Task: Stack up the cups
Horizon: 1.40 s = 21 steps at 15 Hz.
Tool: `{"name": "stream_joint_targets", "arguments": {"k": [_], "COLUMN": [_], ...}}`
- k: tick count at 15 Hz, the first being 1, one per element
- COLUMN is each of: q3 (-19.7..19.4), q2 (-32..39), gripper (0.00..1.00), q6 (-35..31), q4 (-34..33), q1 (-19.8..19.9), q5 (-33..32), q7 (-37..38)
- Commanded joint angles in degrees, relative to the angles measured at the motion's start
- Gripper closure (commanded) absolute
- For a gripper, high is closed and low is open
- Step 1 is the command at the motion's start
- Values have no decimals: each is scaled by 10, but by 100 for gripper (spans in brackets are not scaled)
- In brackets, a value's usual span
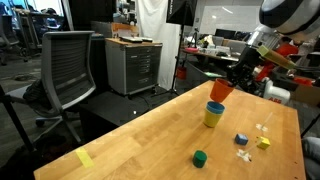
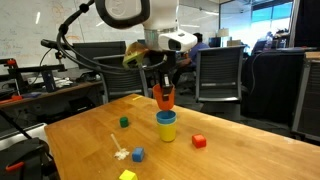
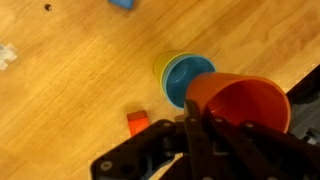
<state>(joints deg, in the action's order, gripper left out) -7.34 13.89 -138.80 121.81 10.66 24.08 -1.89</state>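
The gripper moves down next until the orange-red cup sits inside the blue cup's opening [image 2: 167,113] [image 3: 187,78] and releases the orange-red cup's rim, since that opening lies below the gripper.
The blue cup [image 1: 215,106] sits nested inside the yellow cup [image 1: 213,119] on the wooden table, also seen in an exterior view [image 2: 166,119] [image 2: 166,131] and the wrist view [image 3: 186,76] [image 3: 162,68]. My gripper [image 1: 229,82] is shut on the rim of the orange-red cup [image 1: 220,91] and holds it in the air just above the pair, a little tilted. The cup also shows in an exterior view [image 2: 164,96] and in the wrist view [image 3: 240,102], with the gripper [image 3: 197,120] on its rim.
A green cylinder [image 1: 200,157] [image 2: 124,122], a small blue block [image 1: 241,139] [image 2: 138,154], a yellow block [image 1: 263,142] [image 2: 127,175], a red block [image 2: 199,141] [image 3: 137,123] and yellow tape [image 1: 84,158] lie on the table [image 1: 140,140]. Office chairs stand beyond the edges.
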Motion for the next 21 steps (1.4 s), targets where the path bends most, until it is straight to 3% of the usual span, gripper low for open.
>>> {"name": "stream_joint_targets", "arguments": {"k": [1,7,21], "q3": [2,5,5], "q2": [34,59,8], "gripper": [99,99,99], "q6": [9,15,1], "q4": [-41,-55,1], "q1": [5,5,4], "q5": [-3,-8,-24], "q7": [28,45,29]}}
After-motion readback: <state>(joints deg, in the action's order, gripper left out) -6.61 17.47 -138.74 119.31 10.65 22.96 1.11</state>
